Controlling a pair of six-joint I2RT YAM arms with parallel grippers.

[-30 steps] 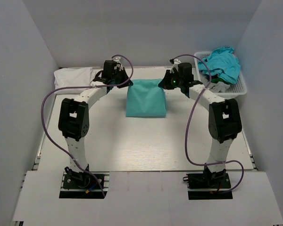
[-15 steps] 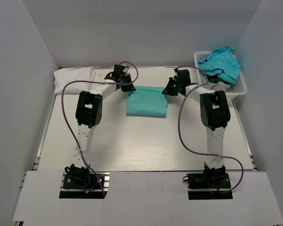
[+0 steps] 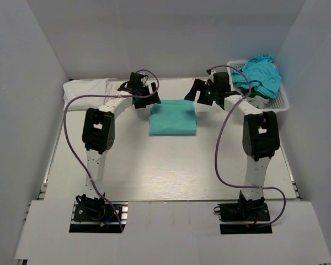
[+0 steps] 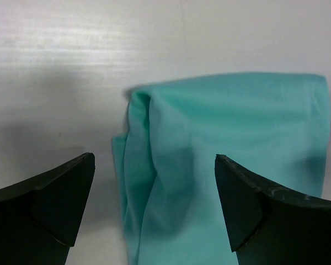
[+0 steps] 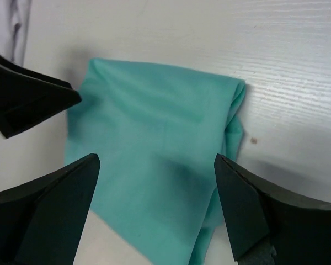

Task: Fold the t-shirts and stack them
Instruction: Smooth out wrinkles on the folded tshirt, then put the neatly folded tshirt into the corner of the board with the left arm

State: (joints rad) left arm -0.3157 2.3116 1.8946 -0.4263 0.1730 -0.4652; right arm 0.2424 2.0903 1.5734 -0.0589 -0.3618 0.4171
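I will next bring my left gripper down and back onto the mint-green t-shirt's side edge nearest the white t-shirt, since the edge's folded layers run between my spread fingers.
A mint-green t-shirt (image 3: 172, 117) lies folded into a flat rectangle at the far middle of the table. My left gripper (image 3: 145, 97) hovers open at its far left corner; the left wrist view has the folded layers (image 4: 226, 121) between and below the spread fingers (image 4: 55, 204). Over the far right corner my right gripper (image 3: 196, 94) is open too, the green cloth (image 5: 154, 127) below its empty jaws. A white t-shirt (image 3: 86, 88) lies folded at the far left. Turquoise-blue t-shirts (image 3: 259, 74) are heaped in the basket.
The white mesh basket (image 3: 277, 102) stands at the far right corner, close behind the right arm. Grey walls enclose the table on three sides. A finger of the left gripper (image 5: 22, 94) shows at the left edge of the right wrist view.
Both grippers lowered the green shirt's far edge onto the table, then opened and let go. They now stand slightly back from it, and the shirt lies as a shorter rectangle.
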